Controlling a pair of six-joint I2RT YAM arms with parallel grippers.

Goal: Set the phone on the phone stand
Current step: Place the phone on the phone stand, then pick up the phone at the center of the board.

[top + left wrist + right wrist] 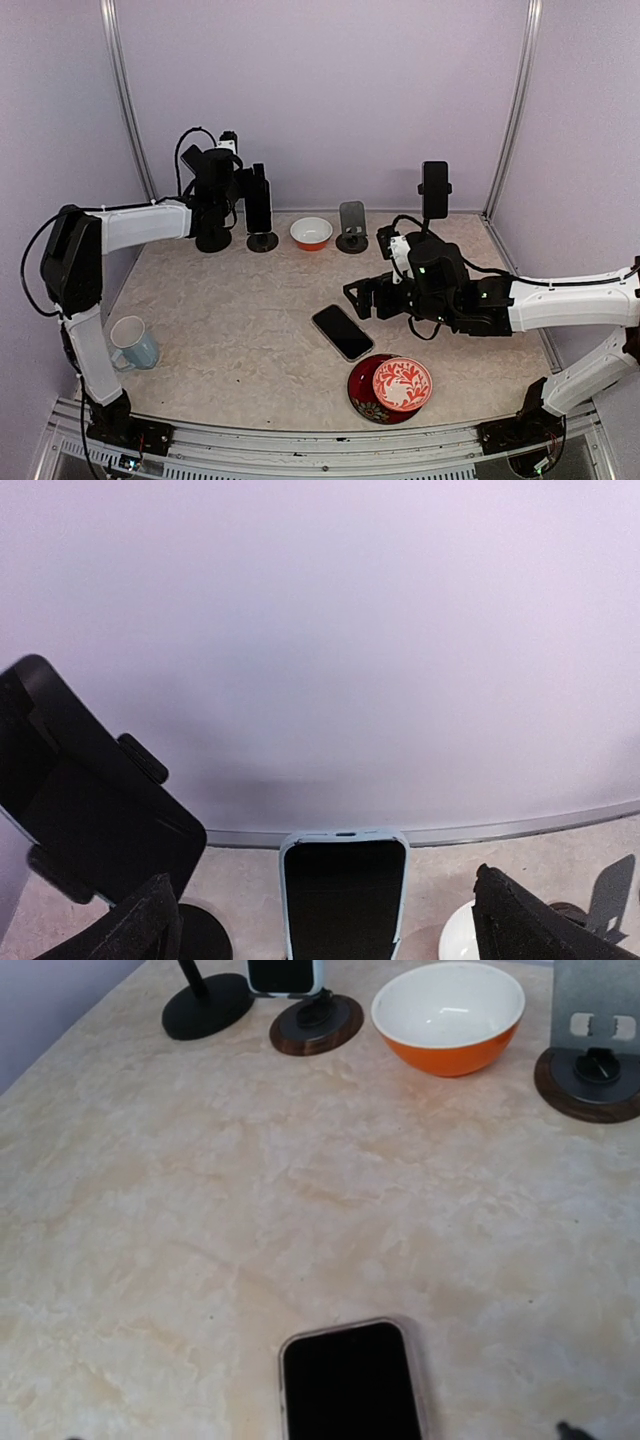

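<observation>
The second phone's far end lies flat below, so my right gripper should move down and to the left in the top view next, with its fingers on either side of it.
A phone in a light-blue case stands upright on a round-based phone stand at the back left. My left gripper is open well short of it, and its black fingers stand well apart. A second phone with a dark screen lies flat mid-table. My right gripper hovers open just right of it. In the right wrist view this phone fills the bottom centre, and only a sliver of a fingertip shows. An empty grey phone stand stands at the back.
An orange bowl sits between the two stands. A black clamp holder on a black base is left of the standing phone. A tall holder rises at back right. A red patterned dish and a mug sit near the front.
</observation>
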